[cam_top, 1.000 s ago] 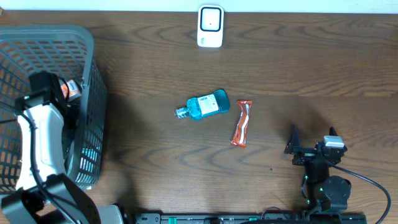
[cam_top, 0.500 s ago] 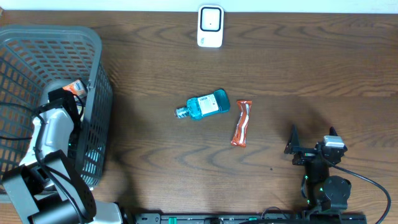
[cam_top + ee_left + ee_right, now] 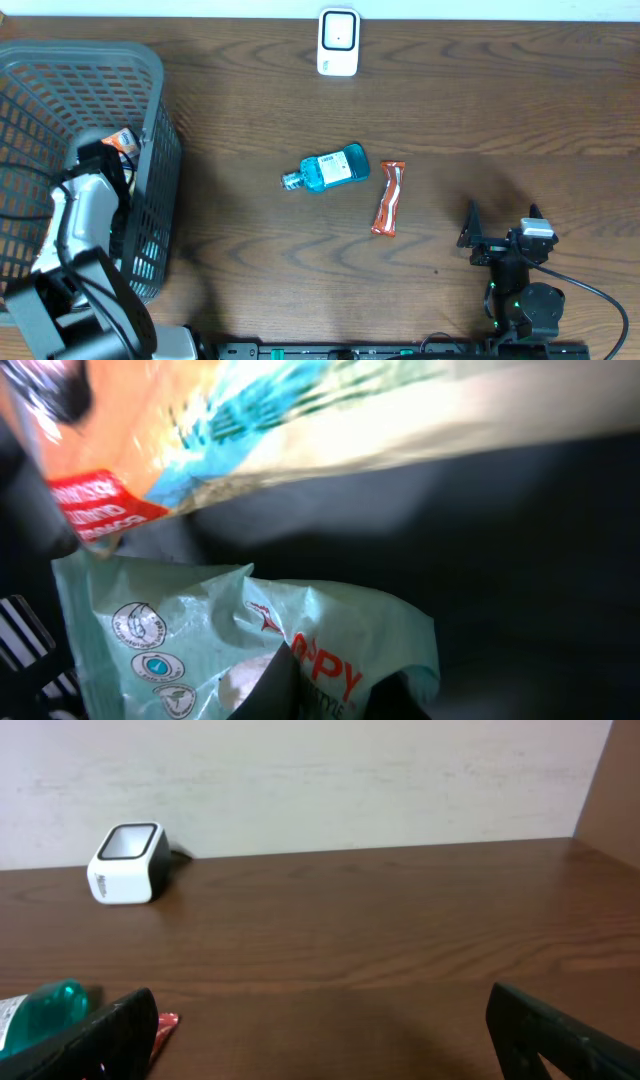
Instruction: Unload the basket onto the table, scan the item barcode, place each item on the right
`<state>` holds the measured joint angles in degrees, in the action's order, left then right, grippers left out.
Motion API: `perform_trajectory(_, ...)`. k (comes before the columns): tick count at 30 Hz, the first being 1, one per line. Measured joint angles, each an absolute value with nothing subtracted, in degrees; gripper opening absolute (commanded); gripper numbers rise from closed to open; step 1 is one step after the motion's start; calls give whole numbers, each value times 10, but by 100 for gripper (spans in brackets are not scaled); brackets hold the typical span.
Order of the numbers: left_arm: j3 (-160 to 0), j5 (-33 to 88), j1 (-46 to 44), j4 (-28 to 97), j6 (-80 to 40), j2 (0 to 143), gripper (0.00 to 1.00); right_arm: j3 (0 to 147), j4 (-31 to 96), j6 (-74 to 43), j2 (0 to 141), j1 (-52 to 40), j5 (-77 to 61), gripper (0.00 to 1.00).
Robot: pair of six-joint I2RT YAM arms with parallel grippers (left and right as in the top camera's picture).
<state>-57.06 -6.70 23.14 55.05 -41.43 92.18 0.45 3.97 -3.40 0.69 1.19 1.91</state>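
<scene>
Clear tabletop (image 3: 338, 227) beside the blue bottle lies right of my left gripper in the overhead view, so I need to lift past the basket's rim, cross there, lower and release.
My left gripper (image 3: 335, 685) is down inside the grey mesh basket (image 3: 160, 140), shut on a fold of a mint-green packet (image 3: 180, 630) with red lettering. An orange and blue packet (image 3: 250, 420) lies just above it in the left wrist view. From overhead only the left wrist (image 3: 100, 160) shows, and the jaws are hidden beneath it. The white barcode scanner (image 3: 338, 42) stands at the table's far edge, also seen as the scanner (image 3: 127, 863) at the left of the right wrist view. My right gripper (image 3: 502, 222) rests open near the front right, holding nothing.
A blue bottle (image 3: 328, 168) lies on its side mid-table with a red packet (image 3: 389, 198) just right of it. Both show at the left edge of the right wrist view, bottle (image 3: 40, 1010) and packet (image 3: 165, 1025). The basket fills the left end.
The left arm dropped deeper into the basket, nudging the basket a little to the right, and its jaws went from open to shut on the green packet. The right arm stayed still.
</scene>
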Motion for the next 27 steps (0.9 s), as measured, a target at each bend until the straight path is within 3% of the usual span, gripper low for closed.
perform_trajectory(13, -779, -47, 231, 536, -379, 654, 7, 4, 40, -34, 7, 12, 19, 99)
perform_trajectory(18, -780, 63, 219, 507, -402, 547, 7, 4, 40, -34, 7, 12, 19, 99)
perform_trajectory(27, -775, 250, 20, 493, -339, 518, 7, 4, 40, -34, 7, 12, 19, 99)
